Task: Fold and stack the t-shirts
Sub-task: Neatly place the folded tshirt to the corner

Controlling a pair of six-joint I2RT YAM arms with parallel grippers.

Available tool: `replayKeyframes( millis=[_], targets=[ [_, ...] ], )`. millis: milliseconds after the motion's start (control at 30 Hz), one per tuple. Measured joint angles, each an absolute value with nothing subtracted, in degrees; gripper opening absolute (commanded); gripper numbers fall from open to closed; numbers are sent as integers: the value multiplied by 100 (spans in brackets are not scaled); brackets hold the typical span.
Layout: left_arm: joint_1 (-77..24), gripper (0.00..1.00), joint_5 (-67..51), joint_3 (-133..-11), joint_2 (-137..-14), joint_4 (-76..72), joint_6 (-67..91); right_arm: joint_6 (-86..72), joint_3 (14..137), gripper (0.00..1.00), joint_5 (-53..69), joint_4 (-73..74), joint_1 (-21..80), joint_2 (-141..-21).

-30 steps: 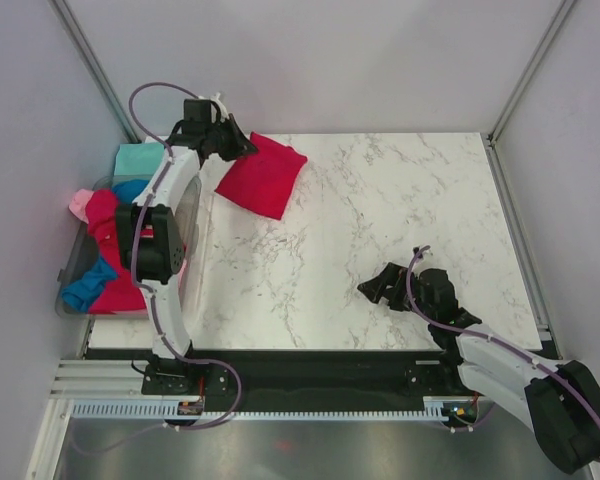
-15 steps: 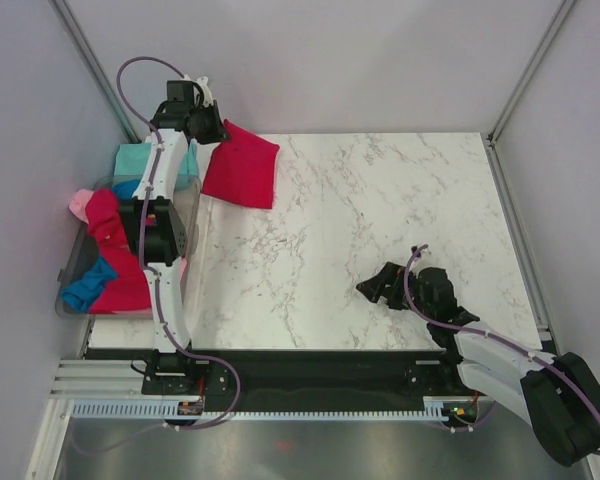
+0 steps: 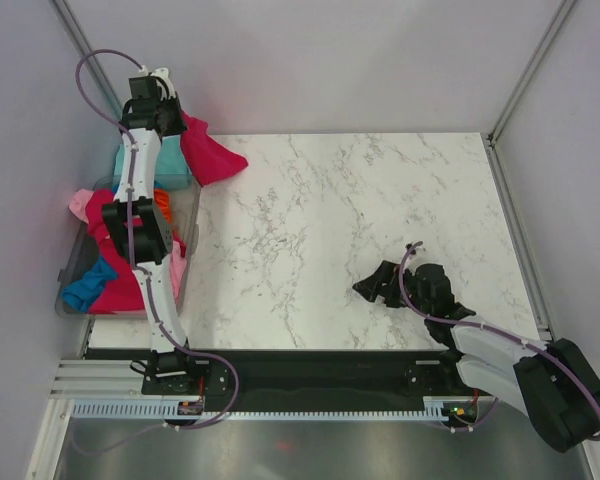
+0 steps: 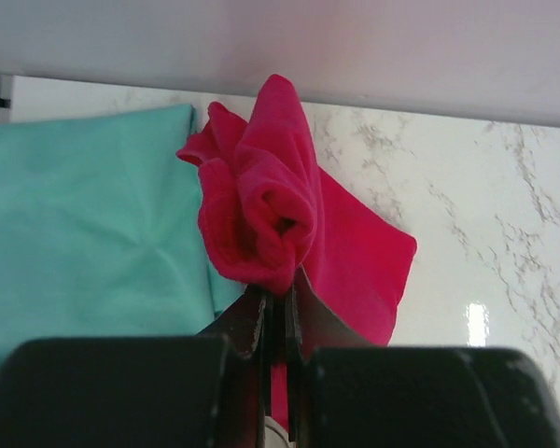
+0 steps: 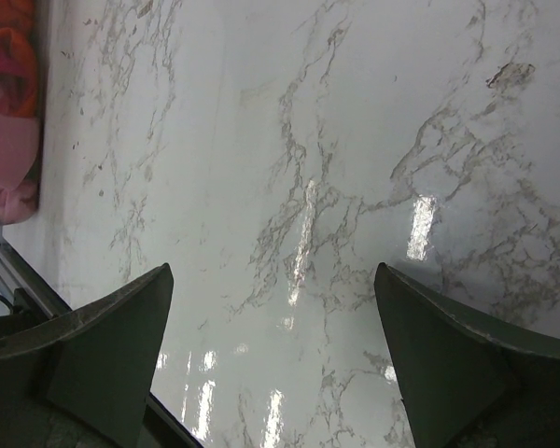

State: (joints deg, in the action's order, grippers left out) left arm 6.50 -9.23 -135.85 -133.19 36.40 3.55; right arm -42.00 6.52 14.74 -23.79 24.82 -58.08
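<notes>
The left gripper needs to carry the crimson-red t-shirt across the mint-teal t-shirt [image 3: 162,163] [image 4: 95,224] next, toward the far corner post.
My left gripper [image 3: 176,122] is shut on a folded crimson-red t-shirt [image 3: 212,155] and holds it at the table's far left corner, over the edge of a folded mint-teal t-shirt [image 3: 135,165]. In the left wrist view the red shirt [image 4: 271,196] bunches just beyond my shut fingertips [image 4: 278,297], with the mint-teal shirt [image 4: 84,224] flat to its left. More shirts, red [image 3: 115,235], pink [image 3: 80,203], blue [image 3: 88,283] and orange [image 3: 161,207], lie piled in the bin. My right gripper [image 3: 370,288] is open and empty low over the table's near right part.
A clear plastic bin [image 3: 70,265] stands on the table's left end. The marble table [image 3: 360,210] spreads to the right. Grey walls and metal posts close in the back and sides. The right wrist view shows bare marble [image 5: 289,168] and pink-red cloth [image 5: 9,103] at far left.
My left gripper has carried the red shirt left and back, from the table's far left area to the corner over the mint-teal shirt. The right arm has barely moved.
</notes>
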Motion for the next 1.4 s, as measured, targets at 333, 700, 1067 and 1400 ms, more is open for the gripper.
replayKeyframes(
  millis=[333, 700, 1067, 1400],
  targets=[
    [1081, 2, -902, -13625, -13358, 3116, 117, -4130, 788, 97, 1645, -2484, 2482, -6114],
    [1380, 4, -725, -13646, -13664, 2084, 86, -4106, 792, 97, 1673, -2484, 2482, -6123],
    [1457, 3, -193, -13734, -14232, 1544, -139, -4069, 910, 97, 1747, -2488, 2482, -6313],
    [1900, 21, -235, -13935, -14730, 1002, -139, -4062, 1074, 97, 1802, -2482, 2482, -6554]
  ],
)
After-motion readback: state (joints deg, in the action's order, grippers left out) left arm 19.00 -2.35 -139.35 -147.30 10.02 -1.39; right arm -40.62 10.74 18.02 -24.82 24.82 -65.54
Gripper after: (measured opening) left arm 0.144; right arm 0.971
